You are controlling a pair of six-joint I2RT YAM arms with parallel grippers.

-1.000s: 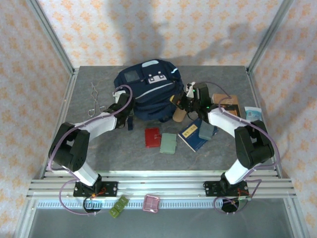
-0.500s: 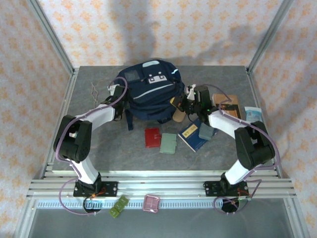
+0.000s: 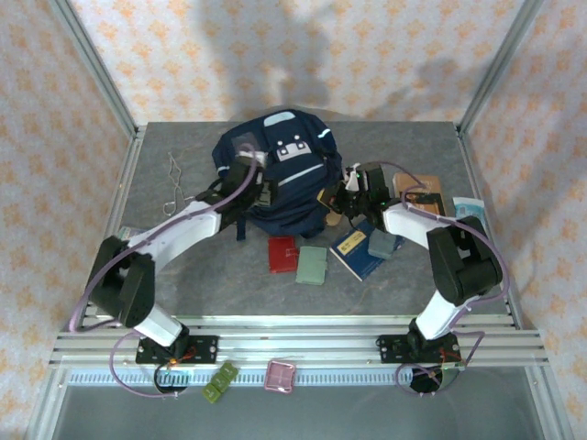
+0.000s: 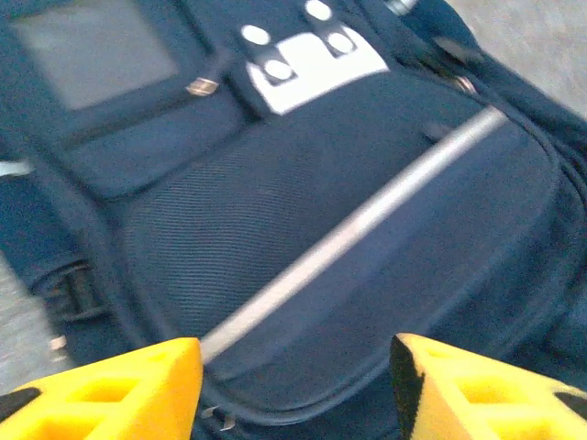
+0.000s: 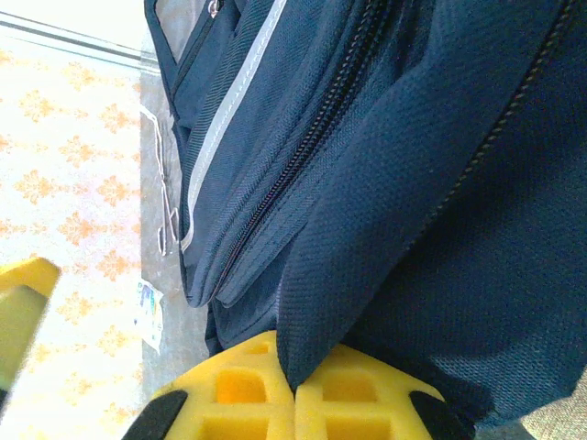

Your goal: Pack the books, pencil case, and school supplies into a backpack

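The front panel's pale stripe is outward of my right gripper. The fold should next be carried outward toward that stripe by my right gripper and released there.
The navy backpack stands at the back middle of the table, its grey patch and white patches facing up. My left gripper hovers open over its front panel; in the left wrist view the gripper has the pale stripe beyond its yellow fingers. My right gripper is shut on a fold of backpack fabric at the bag's right side. A tan pencil case peeks out below it. The dark blue book, brown book, grey slab, red case and green case lie on the table.
A thin metal tool lies left of the bag. A light-blue packet sits at the right edge. Metal frame posts and patterned walls surround the table. Small trays rest on the front rail.
My left gripper swung from the bag's left side to over its front panel and opened. The backpack's lower end shifted slightly toward the front. The right gripper kept its grip.
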